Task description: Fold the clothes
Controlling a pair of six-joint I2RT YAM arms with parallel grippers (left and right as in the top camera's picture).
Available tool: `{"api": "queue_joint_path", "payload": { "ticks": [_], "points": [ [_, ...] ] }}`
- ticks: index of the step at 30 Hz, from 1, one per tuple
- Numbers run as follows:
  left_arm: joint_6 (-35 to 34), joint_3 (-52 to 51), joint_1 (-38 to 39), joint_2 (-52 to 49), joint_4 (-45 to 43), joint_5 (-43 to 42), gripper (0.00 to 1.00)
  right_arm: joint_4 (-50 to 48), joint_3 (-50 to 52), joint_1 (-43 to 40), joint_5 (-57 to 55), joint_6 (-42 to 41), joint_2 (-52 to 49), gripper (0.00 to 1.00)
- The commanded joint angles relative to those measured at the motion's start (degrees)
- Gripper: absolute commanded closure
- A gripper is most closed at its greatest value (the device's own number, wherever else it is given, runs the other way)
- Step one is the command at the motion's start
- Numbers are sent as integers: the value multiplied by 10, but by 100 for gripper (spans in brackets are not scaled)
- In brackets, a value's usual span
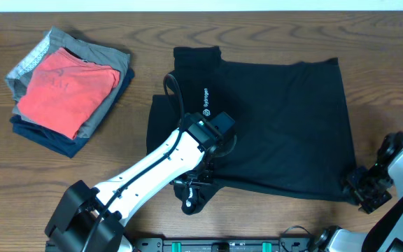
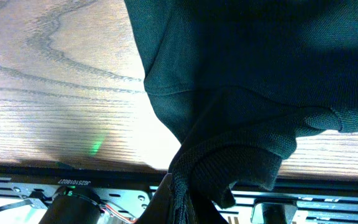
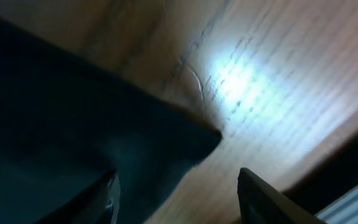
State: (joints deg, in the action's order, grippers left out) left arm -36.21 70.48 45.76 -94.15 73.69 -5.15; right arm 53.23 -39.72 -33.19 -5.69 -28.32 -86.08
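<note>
The shirt's body is spread outward of the bunched sleeve, so I will raise my left gripper outward toward the white lettering [image 1: 206, 102]. I will then lower it and release the fold.
The clothes, a black shirt [image 1: 278, 119] with small white lettering, lie spread across the middle of the wooden table, collar at the back left. My left gripper [image 1: 193, 192] is at the shirt's front left part, shut on a bunched fold of the black fabric [image 2: 229, 162], which hangs down from its jaws. My right gripper [image 1: 361, 190] is at the shirt's front right corner [image 3: 191, 140]. Its fingers [image 3: 253, 190] stand apart with the corner lying loose on the table between them.
A stack of folded garments, red [image 1: 65, 87] on top of grey and navy, sits at the back left. The table's front edge with a black rail [image 2: 73, 183] runs just in front of my left gripper.
</note>
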Motion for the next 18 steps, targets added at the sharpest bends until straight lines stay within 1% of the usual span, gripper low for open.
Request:
{"api": "queue_joint_path", "payload": {
  "ticks": [1,3,4,5,6,7,13,18],
  "points": [
    [-5,-1,-2,12,4,12,94,-26,31,-5,1,-29,6,44],
    [-5,-1,-2,12,4,12,94,-42,40,-5,-1,-41,6,50],
    [-5,-1,-2,12,4,12,94,-47,42,-5,-1,-41,6,54],
    [-5,-1,-2,12,4,12,93,-51,42,-5,-1,-43,6,62],
    [-5,-1,-2,12,4,12,94,-56,42,-5,-1,-43,6,81],
    [-5,-1,-2,12,4,12,93,-58,42,-5,-1,-43,6,98],
    [-3,-1,-2,12,14,17,94,-56,40,-6,-1,-43,7,99],
    [-3,-1,-2,26,31,35,94,-21,18,-15,-5,-42,30,99]
  ]
}}
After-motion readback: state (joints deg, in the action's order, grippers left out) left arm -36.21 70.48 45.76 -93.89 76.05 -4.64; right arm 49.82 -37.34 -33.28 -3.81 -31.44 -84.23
